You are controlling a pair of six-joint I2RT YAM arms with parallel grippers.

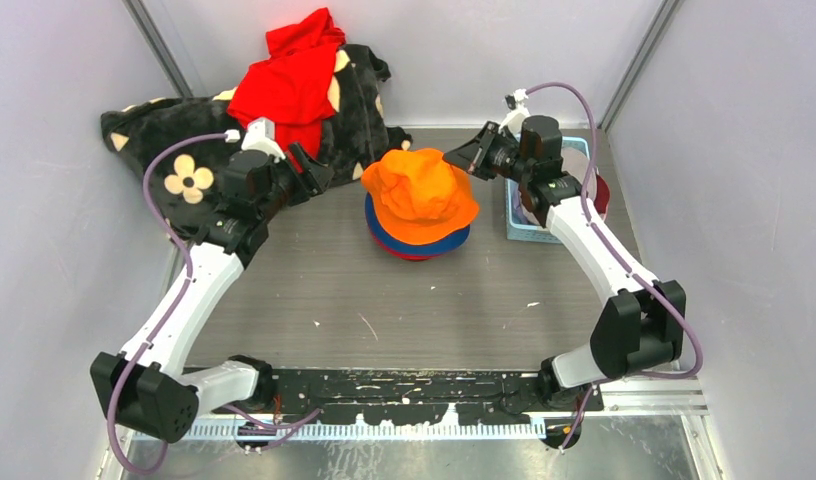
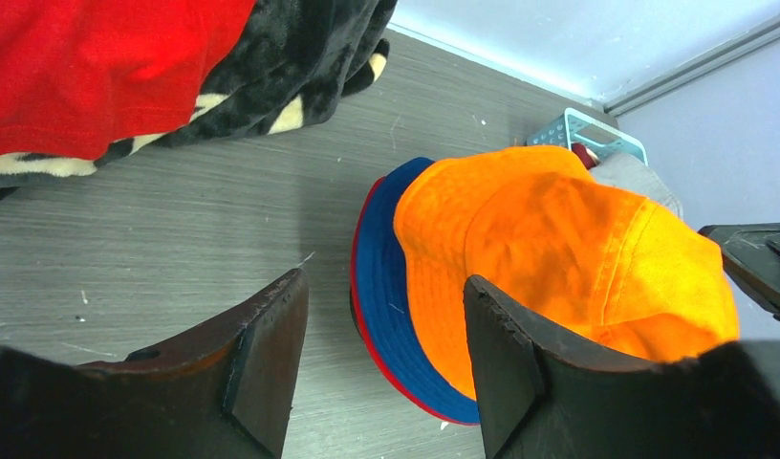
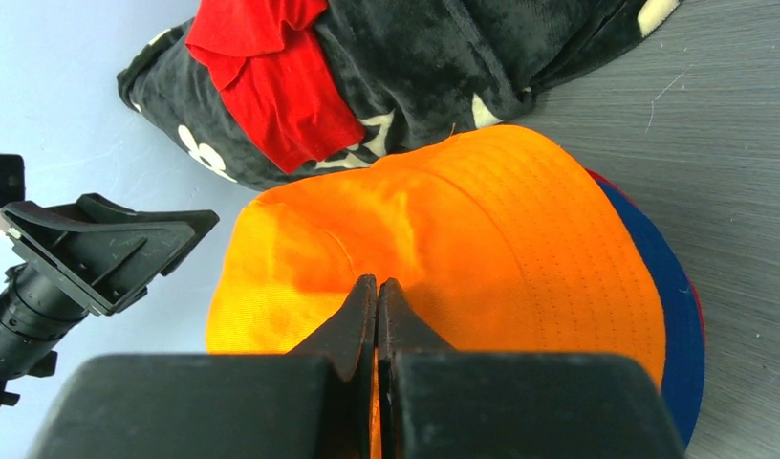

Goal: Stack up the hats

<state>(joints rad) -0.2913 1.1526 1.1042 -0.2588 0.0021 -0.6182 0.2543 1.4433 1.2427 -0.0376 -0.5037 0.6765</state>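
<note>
The orange hat is already lying over the blue hat, so the right gripper should next move a little toward the stack and open at the orange hat's far brim (image 1: 446, 165) (image 3: 378, 291).
An orange hat (image 1: 419, 195) sits on top of a blue hat (image 1: 454, 240) and a red hat (image 1: 414, 256) at mid-table. In the right wrist view the orange hat (image 3: 501, 239) fills the middle over the blue brim (image 3: 678, 316). My right gripper (image 1: 456, 158) (image 3: 378, 282) is shut on the orange hat's far-right edge, with orange fabric showing between the fingers. My left gripper (image 1: 314, 170) (image 2: 384, 279) is open and empty, just left of the stack. Through it I see the orange hat (image 2: 558, 249) and the blue brim (image 2: 386, 287).
A black blanket with cream flowers (image 1: 164, 125) and a red garment (image 1: 289, 85) lie at the back left. A light blue basket (image 1: 519, 230) at the right, under my right arm, holds a grey hat (image 2: 635, 177) and a maroon hat (image 1: 599, 195).
</note>
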